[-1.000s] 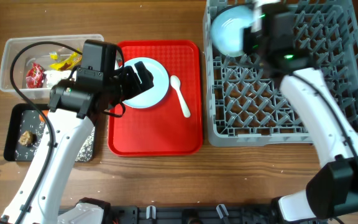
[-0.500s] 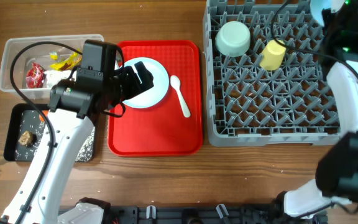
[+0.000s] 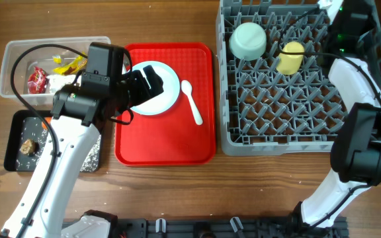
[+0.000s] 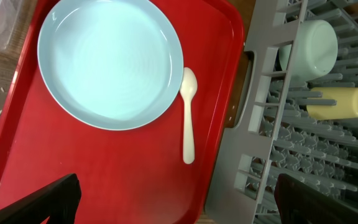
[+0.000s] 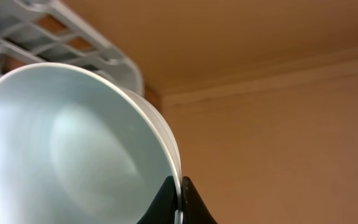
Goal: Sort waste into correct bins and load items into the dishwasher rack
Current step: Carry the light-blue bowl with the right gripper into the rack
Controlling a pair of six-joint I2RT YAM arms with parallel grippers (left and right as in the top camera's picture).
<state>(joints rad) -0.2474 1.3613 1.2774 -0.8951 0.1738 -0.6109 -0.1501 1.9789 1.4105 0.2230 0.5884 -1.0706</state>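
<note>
Next, my right gripper lowers the light blue bowl from above the rack's far corner toward the yellow cup, onto the rack's wires (image 3: 319, 38).
A light blue plate (image 3: 165, 92) and a white spoon (image 3: 192, 102) lie on the red tray (image 3: 167, 145); both show in the left wrist view, plate (image 4: 110, 62) and spoon (image 4: 188, 118). My left gripper (image 3: 144, 82) hovers open and empty over the plate (image 4: 179, 208). The grey rack (image 3: 296, 125) holds an upturned pale green bowl (image 3: 248, 41) and a yellow cup (image 3: 290, 58) standing upside down. My right gripper (image 3: 349, 16) is at the rack's far right corner, shut (image 5: 180, 186) on the rim of a light blue bowl (image 5: 73, 149).
A clear tub (image 3: 12, 56) at the left holds red and yellow wrappers (image 3: 37, 80) and white tissue. A black tray (image 3: 15, 155) in front of it holds a brown lump (image 3: 27, 146) and rice grains (image 3: 91, 155); my left arm hides part of it.
My right arm has swung from the rack's far left to its far right corner with the light blue bowl, uncovering the green bowl and yellow cup. The left arm has not moved.
</note>
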